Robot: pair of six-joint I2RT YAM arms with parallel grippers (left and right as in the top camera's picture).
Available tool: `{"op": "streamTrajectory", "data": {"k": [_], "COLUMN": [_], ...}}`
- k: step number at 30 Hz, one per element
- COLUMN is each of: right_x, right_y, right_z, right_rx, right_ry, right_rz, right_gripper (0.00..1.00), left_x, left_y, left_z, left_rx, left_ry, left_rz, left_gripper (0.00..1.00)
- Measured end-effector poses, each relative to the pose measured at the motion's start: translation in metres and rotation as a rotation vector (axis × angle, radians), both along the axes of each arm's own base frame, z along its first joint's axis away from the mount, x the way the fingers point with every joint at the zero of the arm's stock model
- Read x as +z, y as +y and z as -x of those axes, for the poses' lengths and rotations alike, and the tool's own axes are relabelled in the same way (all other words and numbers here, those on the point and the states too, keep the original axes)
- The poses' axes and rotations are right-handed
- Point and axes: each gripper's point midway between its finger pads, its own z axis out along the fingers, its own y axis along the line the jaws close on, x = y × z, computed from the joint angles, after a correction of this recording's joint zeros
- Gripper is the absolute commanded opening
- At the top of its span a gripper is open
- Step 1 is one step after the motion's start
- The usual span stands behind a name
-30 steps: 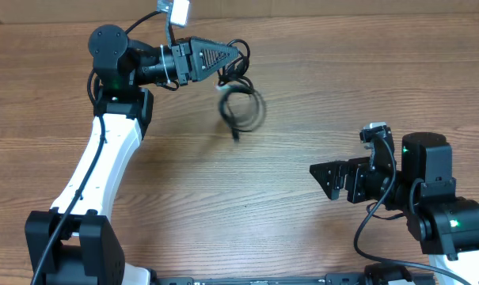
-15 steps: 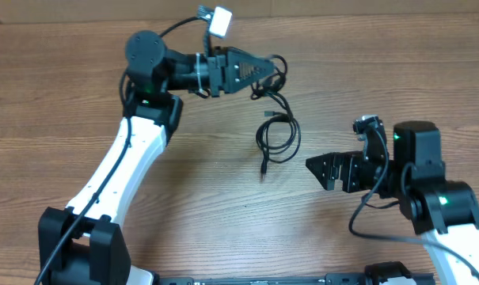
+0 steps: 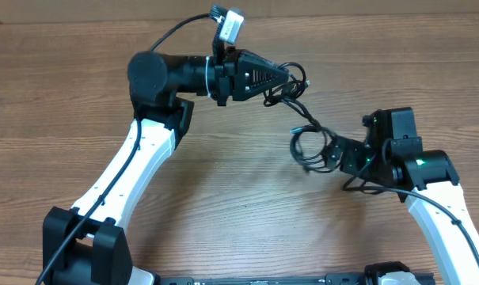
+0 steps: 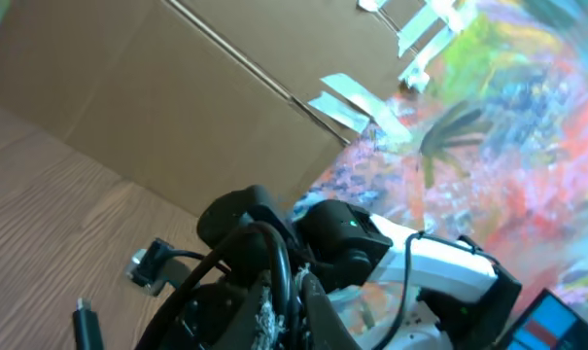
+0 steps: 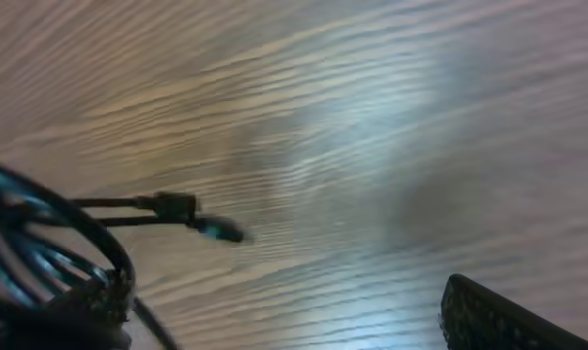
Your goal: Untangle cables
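Note:
I will next move my left gripper to the left in the overhead view and down to release the bundle, since the bare tabletop is below the gripper.
The cables (image 3: 309, 142) are a bundle of thin black cords. Its upper knot is pinched in my left gripper (image 3: 290, 77), which is shut on it above the table. A loop hangs down from there toward my right gripper (image 3: 328, 154). In the left wrist view one cord (image 4: 279, 272) runs between the closed fingertips (image 4: 318, 306), and a loose plug (image 4: 87, 326) dangles at lower left. In the right wrist view the loops (image 5: 70, 219) fill the left edge with a small plug (image 5: 216, 229) sticking out. My right gripper is open, with one finger (image 5: 507, 321) at lower right and nothing between the jaws.
The wooden table (image 3: 223, 198) lies under both arms. A cardboard wall (image 4: 177, 117) and a colourful painted surface (image 4: 527, 117) show behind in the left wrist view, with the right arm (image 4: 439, 267) in front of them.
My left arm has swung right, carrying the cable bundle with it. My right arm has moved up and left, bringing its open jaws beside the hanging loop.

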Motion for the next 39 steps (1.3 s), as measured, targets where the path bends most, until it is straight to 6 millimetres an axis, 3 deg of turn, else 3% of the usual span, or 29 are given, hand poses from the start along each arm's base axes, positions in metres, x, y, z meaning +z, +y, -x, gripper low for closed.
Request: {"op": "streamTrajectory", "data": {"k": [7, 21, 26, 34, 39], "right_x": [-0.007, -0.010, -0.009, -0.009, -0.001], "right_y": [-0.026, -0.031, -0.028, -0.024, 0.010], "right_z": [0.012, 0.018, 0.018, 0.018, 0.009], "right_rx": [-0.175, -0.201, -0.197, -0.191, 0.049], "right_ry": [0.063, 0.091, 0.093, 0.094, 0.034], "right_rz": [0.097, 0.116, 0.097, 0.078, -0.043], "right_gripper": [1.00, 1.00, 1.00, 1.00, 1.00], "left_x": [0.019, 0.017, 0.016, 0.018, 0.012], "left_y": [0.037, 0.121, 0.148, 0.160, 0.181], "left_z": [-0.006, -0.049, -0.059, -0.064, -0.088], "left_rx": [0.057, 0.268, 0.339, 0.378, 0.458], "left_ry": [-0.051, 0.025, 0.027, 0.027, 0.180], "left_rz": [0.034, 0.011, 0.007, 0.017, 0.053], "left_gripper": [0.04, 0.04, 0.04, 0.04, 0.04]}}
